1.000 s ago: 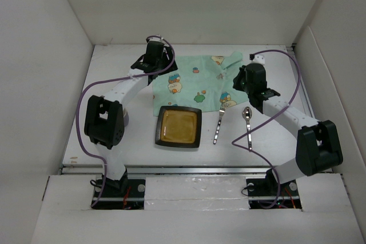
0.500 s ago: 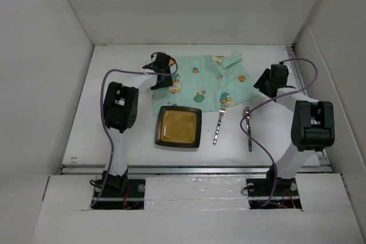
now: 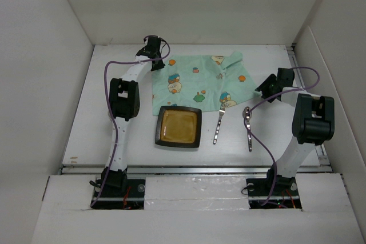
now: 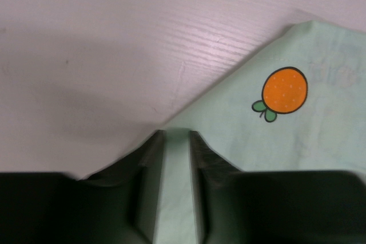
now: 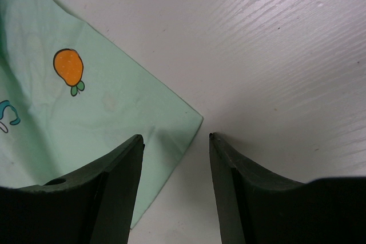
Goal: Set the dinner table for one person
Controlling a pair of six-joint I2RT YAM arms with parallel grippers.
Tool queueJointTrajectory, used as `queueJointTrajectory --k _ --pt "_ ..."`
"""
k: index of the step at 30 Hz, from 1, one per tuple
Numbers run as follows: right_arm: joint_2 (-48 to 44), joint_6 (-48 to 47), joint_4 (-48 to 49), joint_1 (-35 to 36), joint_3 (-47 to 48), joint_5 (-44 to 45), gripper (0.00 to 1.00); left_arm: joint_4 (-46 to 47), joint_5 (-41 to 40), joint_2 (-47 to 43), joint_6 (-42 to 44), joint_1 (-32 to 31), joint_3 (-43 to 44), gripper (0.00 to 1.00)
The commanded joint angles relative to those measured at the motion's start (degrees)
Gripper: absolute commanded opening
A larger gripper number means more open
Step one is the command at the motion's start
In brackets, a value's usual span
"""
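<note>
My right gripper needs to move slightly away from my base first, to get to the placemat point(image 3: 200, 81) and close on its near corner.
The mint-green cartoon-print placemat point(image 3: 200, 81) lies rumpled at the back of the white dinner table point(image 3: 108, 90). My left gripper point(image 3: 155, 62) is down at its far-left corner. In the left wrist view the jaws point(image 4: 176, 132) stand narrowly open with the cloth corner point(image 4: 246, 130) lying between them. My right gripper point(image 3: 262, 90) is open at the mat's right corner. That corner point(image 5: 171, 112) lies just ahead of the gap between the right fingertips point(image 5: 174, 138). A dark square plate point(image 3: 178, 127) with an amber inside, a fork point(image 3: 219, 124) and a spoon point(image 3: 248, 125) lie in front of the mat.
White walls enclose the table on the left, back and right. A metal rail point(image 3: 189, 170) runs along the near edge. The mat's far-right corner point(image 3: 233, 58) is folded over. Purple cables loop off both arms.
The left arm has swung to the mat's far-left corner and its jaws have narrowed. The right arm has moved off the mat to its right corner, with the jaws opened wide.
</note>
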Motion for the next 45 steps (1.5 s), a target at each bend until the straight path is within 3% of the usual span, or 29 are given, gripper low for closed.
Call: queueJointTrajectory --k 1,4,5,7,11,13,15,16,18,19,21,27,32,37,38,39,40,42,45 --pt "1.2 3.1 -1.6 -0.3 1.1 -2.3 0.55 -3.6 1.3 3.6 0.9 0.2 6.4 0.21" --pt "1.9 4.2 -2.2 -0.3 1.9 -1.3 0.54 -4.0 5.7 5.1 0.6 0.7 7.7 0.64" --pt "2.3 4.2 -2.7 0.2 2.5 -0.8 0.54 -2.7 6.0 4.8 1.2 0.7 5.7 0.74" --pt "2.8 4.0 -4.3 1.0 3.8 1.2 0.52 -2.2 5.9 3.4 2.4 0.7 4.0 0.84" --pt "5.0 5.2 -5.6 2.2 6.7 1.9 0.47 -2.7 -0.3 1.3 4.5 0.7 0.7 0.84" --pt "5.6 5.5 -5.5 2.8 7.6 2.6 0.4 -1.7 -0.9 -0.4 4.3 0.7 -2.5 0.82" --pt "5.9 5.7 -4.9 2.8 8.0 2.7 0.29 -1.4 -1.4 -0.5 4.2 0.7 -3.1 0.67" --pt "5.8 5.9 -4.4 2.8 7.6 2.7 0.18 -1.6 -1.1 -0.2 4.0 0.7 -2.9 0.54" --pt "5.6 5.9 -3.2 2.8 6.9 2.4 0.08 -1.4 0.7 0.2 4.1 0.7 -3.3 0.38" --pt "5.5 5.9 -2.8 2.8 6.8 2.7 0.0 -1.0 1.7 0.4 3.9 0.7 -3.4 0.18" --pt "5.0 5.4 -0.7 2.8 6.0 2.9 0.0 -0.2 4.1 0.7 3.5 0.7 -3.0 0.01" --pt "1.4 3.8 6.2 3.4 2.3 0.5 0.0 4.8 5.9 0.4 -0.8 3.2 3.6 0.0" --pt "1.5 3.1 7.4 4.6 3.3 -1.9 0.0 4.9 3.0 4.6 -1.2 4.6 16.0 0.0" --pt "1.8 3.4 9.3 5.9 3.9 -4.5 0.0 10.4 0.4 3.3 -1.3 4.6 15.4 0.0" --pt "1.6 3.6 10.2 5.9 3.7 -4.7 0.0 10.3 0.9 2.8 -0.9 4.6 16.1 0.03" --pt "1.3 3.5 10.4 5.9 3.4 -4.9 0.0 10.1 1.1 2.5 -1.0 4.6 16.0 0.18" --pt "1.2 3.6 10.4 6.5 3.4 -4.8 0.0 9.5 2.4 1.9 -1.1 4.6 15.5 0.53" --pt "1.1 3.3 10.7 6.5 3.1 -5.5 0.0 8.0 3.4 -1.6 -1.6 4.6 11.6 0.91" --pt "-0.1 3.6 12.2 6.5 1.6 -5.9 0.0 9.5 3.3 -7.9 -1.8 4.6 2.6 0.97"
